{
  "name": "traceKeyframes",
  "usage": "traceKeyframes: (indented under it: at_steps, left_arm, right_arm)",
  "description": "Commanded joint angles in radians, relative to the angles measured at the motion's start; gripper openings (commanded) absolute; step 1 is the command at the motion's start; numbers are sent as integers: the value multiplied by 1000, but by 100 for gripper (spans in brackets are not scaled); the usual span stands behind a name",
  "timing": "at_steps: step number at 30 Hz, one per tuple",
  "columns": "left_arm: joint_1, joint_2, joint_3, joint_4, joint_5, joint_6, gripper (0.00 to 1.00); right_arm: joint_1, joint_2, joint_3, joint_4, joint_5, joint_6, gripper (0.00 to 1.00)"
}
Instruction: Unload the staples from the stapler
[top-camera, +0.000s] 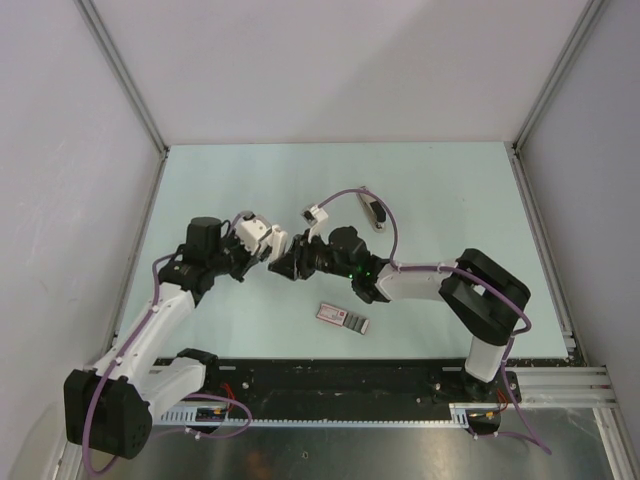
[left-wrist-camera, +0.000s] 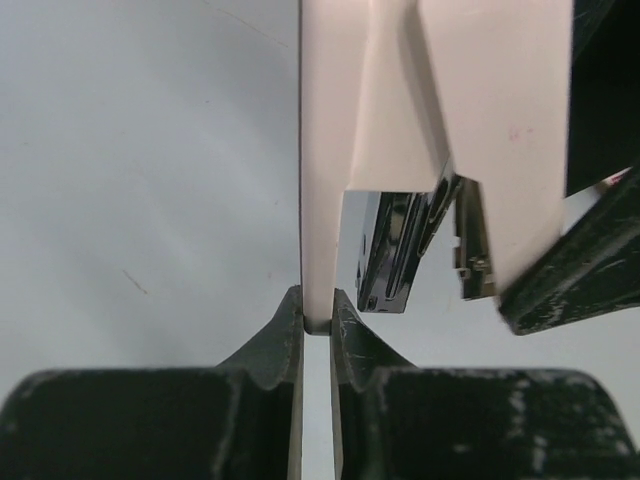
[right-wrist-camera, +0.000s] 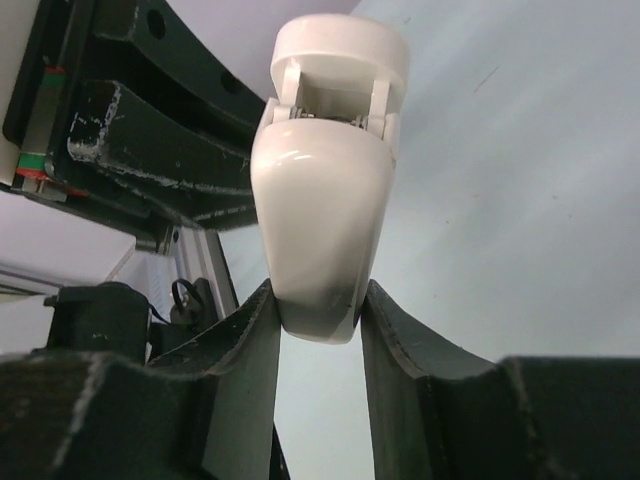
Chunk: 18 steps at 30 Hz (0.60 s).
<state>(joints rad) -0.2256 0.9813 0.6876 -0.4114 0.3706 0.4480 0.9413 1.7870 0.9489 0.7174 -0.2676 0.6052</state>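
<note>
My right gripper lowers outward to the bare tabletop below it next and releases the stapler (top-camera: 282, 243) there, because the stapler hangs in the air.
The white stapler (top-camera: 282, 243) is held in the air between both arms over the left part of the table. My left gripper (left-wrist-camera: 317, 310) is shut on a thin white plate of the stapler (left-wrist-camera: 440, 90). The dark metal magazine (left-wrist-camera: 395, 250) hangs open beside it. My right gripper (right-wrist-camera: 318, 305) is shut on the rounded white end of the stapler (right-wrist-camera: 320, 220). In the top view the left gripper (top-camera: 270, 245) and the right gripper (top-camera: 292, 262) meet nose to nose. No loose staples show in any view.
A flat pink-and-grey packet (top-camera: 342, 318) lies on the table in front of the right arm. A small grey-and-white oblong object (top-camera: 375, 210) lies behind it under the purple cable. White walls enclose the table on three sides.
</note>
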Motion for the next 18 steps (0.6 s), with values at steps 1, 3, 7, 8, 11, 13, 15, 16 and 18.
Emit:
traceKeyframes:
  at_steps: [1, 3, 7, 8, 11, 13, 15, 16, 18]
  left_arm:
    - [7, -2, -3, 58, -87, 148, 0]
    - [8, 0, -22, 85, -130, 209, 0]
    - [7, -14, -74, 147, -190, 323, 0]
    - [6, -21, -92, 166, -202, 354, 0]
    - [2, -48, -144, 213, -231, 451, 0]
    - [-8, -57, -164, 225, -249, 501, 0]
    - [-26, -65, -182, 229, -268, 545, 0]
    - [-36, -68, -191, 232, -277, 563, 0]
    - [-58, -70, -203, 235, -297, 582, 0]
  right_arm:
    - [-2, -43, 30, -137, -30, -75, 0]
    - [-2, -46, 27, -170, -50, -89, 0]
    - [1, -53, 16, -207, -67, -112, 0]
    - [1, -55, 13, -211, -69, -119, 0]
    - [1, -61, 9, -221, -70, -131, 0]
    - [2, -62, 8, -219, -75, -135, 0]
    - [1, -58, 8, -208, -83, -133, 0]
    - [1, -55, 8, -201, -87, -131, 0]
    - [1, -49, 8, -190, -92, -124, 0]
